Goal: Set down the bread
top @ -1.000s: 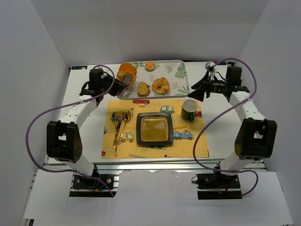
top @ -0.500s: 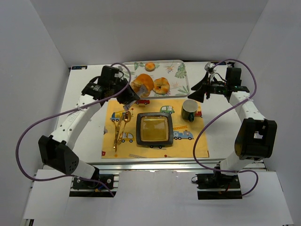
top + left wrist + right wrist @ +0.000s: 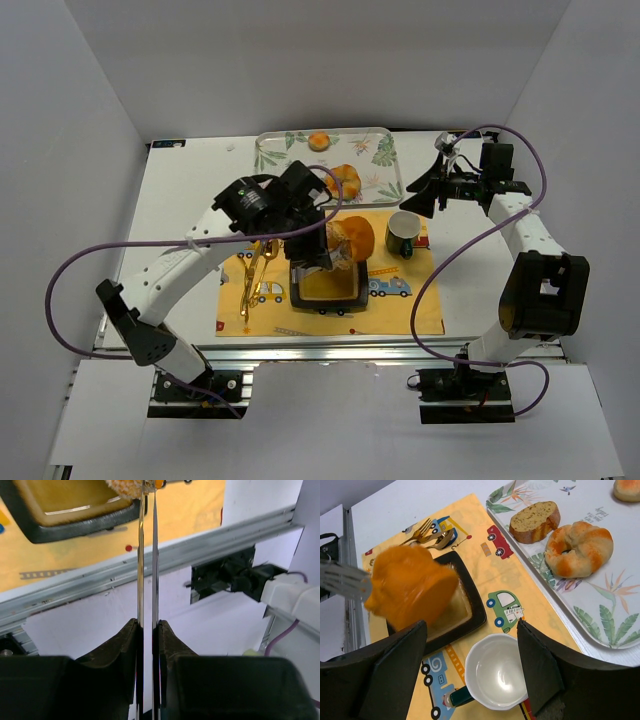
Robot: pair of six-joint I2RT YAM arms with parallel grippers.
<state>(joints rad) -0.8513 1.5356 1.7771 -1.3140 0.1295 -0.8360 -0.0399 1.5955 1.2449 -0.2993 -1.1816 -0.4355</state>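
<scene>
The black plate's middle [image 3: 72, 497] lies below and back, so next I should ease my left gripper down and back to seat the hanging bread before releasing the tongs.
The bread [image 3: 353, 238], a chunky orange-brown roll, hangs just above the black square plate [image 3: 325, 303] on the yellow placemat. My left gripper [image 3: 312, 225] is shut on thin metal tongs [image 3: 147, 555], whose tips pinch the bread's pale crumb [image 3: 127, 486]. The plate [image 3: 75, 525] lies under the tips. In the right wrist view the bread [image 3: 410, 590] covers part of the plate [image 3: 480, 610]. My right gripper [image 3: 470, 630] is open and empty above the white-lined green mug [image 3: 500, 677]; it also shows in the top view [image 3: 425, 192].
A leaf-print tray [image 3: 385, 160] at the back holds a ring-shaped glazed pastry [image 3: 347, 178], a small roll [image 3: 319, 141] and a brown slice [image 3: 535, 520]. Gold cutlery [image 3: 255, 275] lies left of the plate. The mug [image 3: 403, 235] stands right of the plate.
My left arm has swung from the tray's left end to the middle, carrying the bread in the tongs to above the plate. The right arm has not moved.
</scene>
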